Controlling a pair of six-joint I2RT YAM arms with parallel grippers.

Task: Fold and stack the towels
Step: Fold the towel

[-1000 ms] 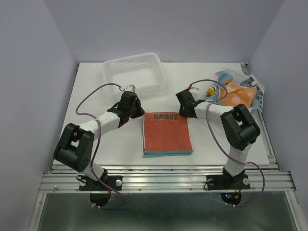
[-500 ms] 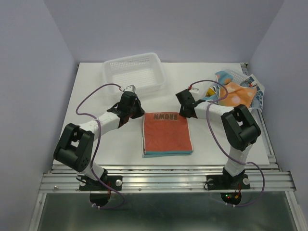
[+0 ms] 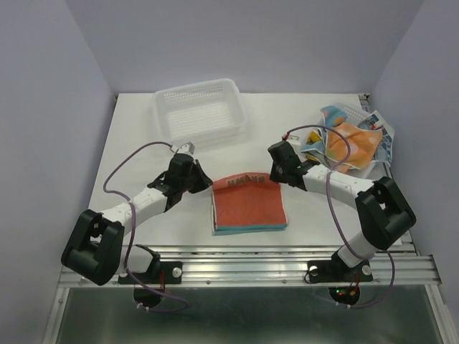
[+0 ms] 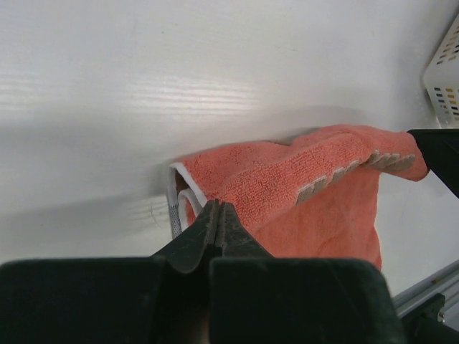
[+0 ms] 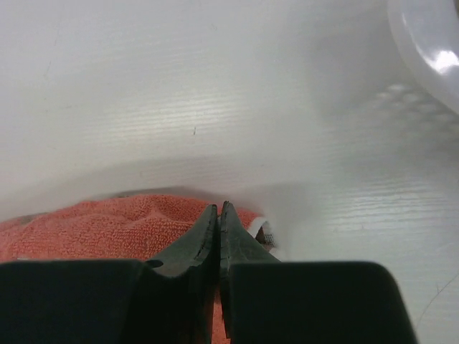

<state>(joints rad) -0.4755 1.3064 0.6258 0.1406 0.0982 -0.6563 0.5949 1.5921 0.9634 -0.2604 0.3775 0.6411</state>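
Observation:
The near half of the red-orange towel lies flat and uncovered, so next my right gripper will draw its far corner back over the red-orange towel (image 3: 247,206) to its same-side near corner (image 3: 283,222), then release it.
A red-orange towel (image 3: 247,206) lies in the middle of the table on a light blue towel (image 3: 249,229), of which only the near edge shows. Its far edge with the grey lettering is lifted and curled toward me. My left gripper (image 3: 209,185) is shut on the far left corner, and the left wrist view has the black tips (image 4: 218,208) pinching the cloth (image 4: 287,183) beside its white loop. At the far right corner my right gripper (image 3: 275,179) is shut as well, its tips (image 5: 219,209) closed over the red-orange terry (image 5: 107,223). More crumpled towels (image 3: 351,140) fill a basket at the right.
A white perforated basket (image 3: 201,107) stands at the back left with nothing in it. The basket holding the crumpled towels (image 3: 381,136) sits at the right edge of the table. The metal rail (image 3: 244,259) with both arm bases runs along the near edge.
The right gripper has shut on the far right corner. Both arms have drawn back toward the near edge, lifting the towel's far edge and curling it over.

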